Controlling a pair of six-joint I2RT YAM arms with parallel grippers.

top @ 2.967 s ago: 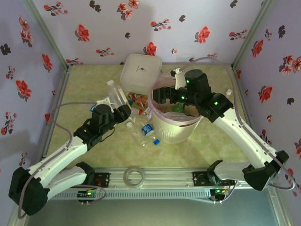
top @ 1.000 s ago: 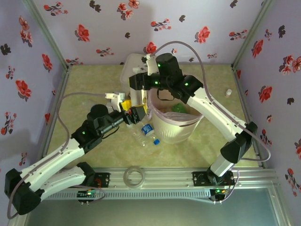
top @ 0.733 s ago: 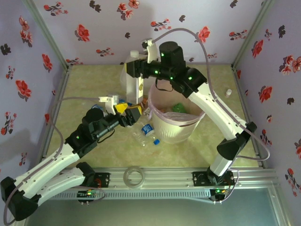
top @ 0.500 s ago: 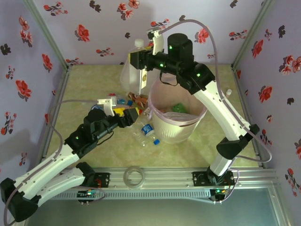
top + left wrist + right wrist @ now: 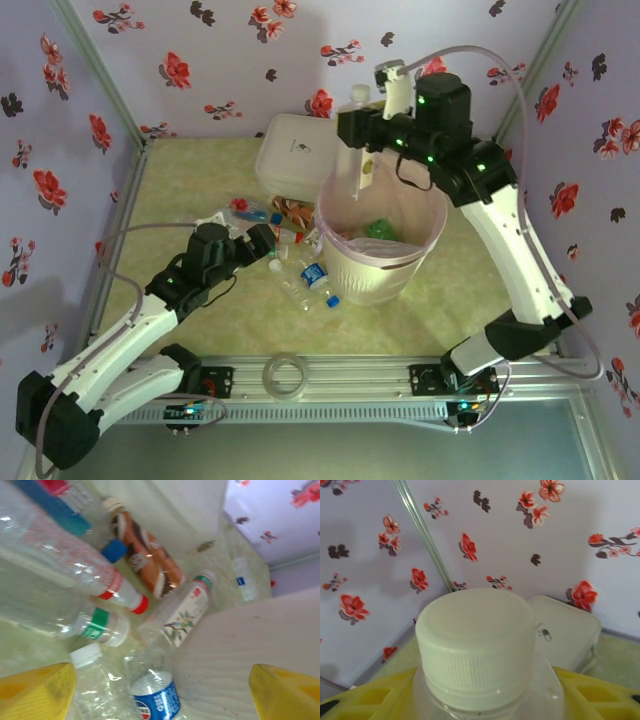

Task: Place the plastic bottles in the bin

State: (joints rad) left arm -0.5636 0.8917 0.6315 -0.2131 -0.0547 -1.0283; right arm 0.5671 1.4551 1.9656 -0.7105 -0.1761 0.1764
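My right gripper will next go down and lower the clear plastic bottle (image 5: 358, 150) into the bin's opening (image 5: 366, 214) to let go of it inside, because my fingers are still holding it above the bin's rim.
My right gripper (image 5: 362, 135) is shut on a clear plastic bottle (image 5: 358, 150) with a white cap (image 5: 477, 645). It holds the bottle upright above the far left rim of the cream bin (image 5: 330, 240), which has a pink liner. A green bottle (image 5: 378, 228) lies inside the bin. My left gripper (image 5: 265, 240) is open and low over the bottles on the table. In the left wrist view its yellow fingers (image 5: 35, 690) flank a blue-labelled bottle (image 5: 150, 700) lying against the bin wall (image 5: 240, 650). Beyond lie a red-capped bottle (image 5: 75, 565), a green-labelled one (image 5: 95, 627) and a brown-orange one (image 5: 145, 560).
A square white lidded box (image 5: 297, 150) stands behind the bottle pile, left of the bin. A clear tape ring (image 5: 287, 375) lies on the front rail. Flowered walls close in the table on three sides. A small bottle (image 5: 245, 577) lies farther off on the floor.
The right arm has lifted its bottle and swung right, from beside the white box to over the bin's rim. The left gripper has drawn back slightly and its fingers have narrowed a little.
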